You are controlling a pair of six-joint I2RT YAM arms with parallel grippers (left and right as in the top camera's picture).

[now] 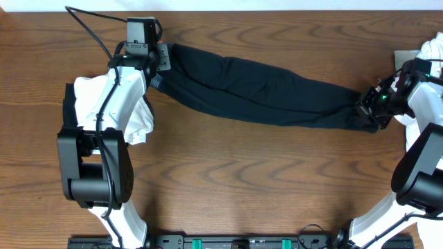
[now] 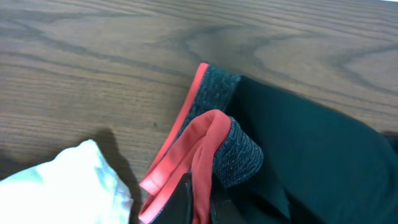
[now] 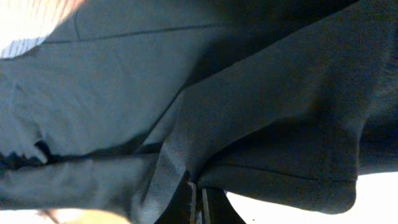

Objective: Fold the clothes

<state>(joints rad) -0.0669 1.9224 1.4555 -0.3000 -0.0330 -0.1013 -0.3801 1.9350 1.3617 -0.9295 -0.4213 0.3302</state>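
Observation:
The cloth bunches above my right gripper's fingers, so next I need to pull the trousers' leg ends (image 1: 372, 111) (image 3: 198, 179) in that gripper farther from the waistband, to the right in the overhead view, and then open it.
Long black trousers (image 1: 256, 93) lie stretched across the table from upper left to right. My left gripper (image 1: 158, 68) is shut on the grey-and-red waistband (image 2: 208, 134), the red edge pinched between its fingers (image 2: 186, 199). At the far right my right gripper (image 1: 369, 105) is shut on the trouser leg ends (image 3: 261, 124), whose dark cloth fills the right wrist view and bunches just above the fingertips (image 3: 199, 199).
A white garment (image 1: 118, 111) lies crumpled under the left arm, also showing as white cloth (image 2: 62, 186) beside the waistband. Another white garment (image 1: 430, 50) sits at the right edge behind the right arm. Bare wood table (image 1: 242, 180) runs along the front.

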